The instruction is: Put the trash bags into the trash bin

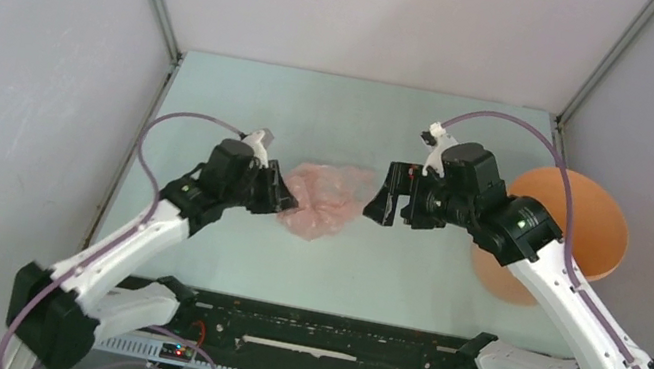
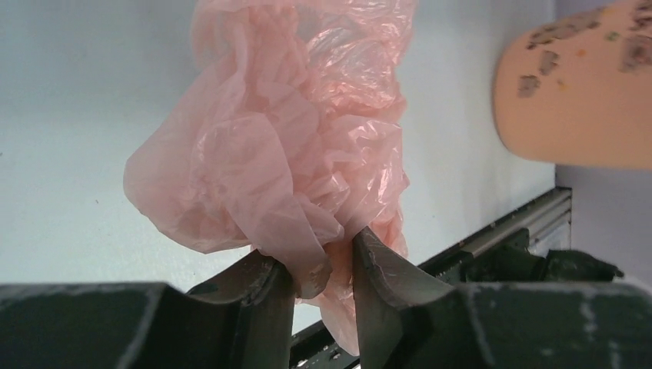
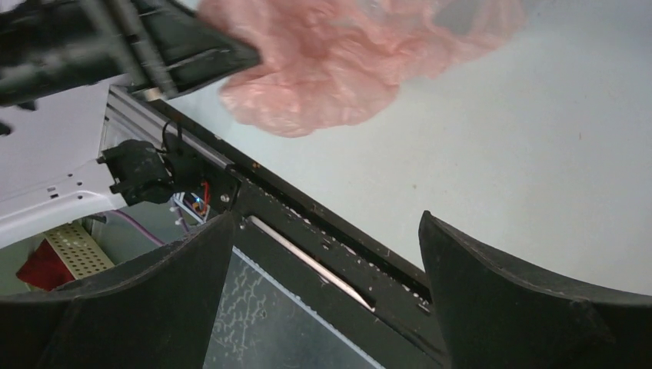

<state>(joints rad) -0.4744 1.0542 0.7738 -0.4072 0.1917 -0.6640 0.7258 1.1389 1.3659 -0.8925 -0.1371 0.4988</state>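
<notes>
My left gripper is pinching the trash bag at one end. So my right gripper will move toward the bin next, then in around the loose end's upper edge (image 1: 360, 180) (image 3: 486, 26).
The trash bag (image 1: 328, 200) is a crumpled pale-pink film held up over the table's middle by my left gripper. My left gripper (image 1: 285, 199) sits at its left edge. In the left wrist view the left gripper (image 2: 319, 250) is shut on a fold of the trash bag (image 2: 292, 131), with the rest bunched beyond the fingers. My right gripper (image 1: 380, 204) hovers just right of the bag, open and holding nothing. In the right wrist view the right gripper (image 3: 327, 219) is wide apart, with the bag (image 3: 338, 61) ahead of it. The orange trash bin (image 1: 582, 214) stands at the right, partly behind the right arm, and the bin (image 2: 584, 100) also shows in the left wrist view.
A black rail (image 1: 326, 337) with wiring runs along the table's near edge between the arm bases. Grey walls (image 1: 28, 71) close in the left, right and back. The left arm (image 3: 115, 46) crosses the upper left of the right wrist view.
</notes>
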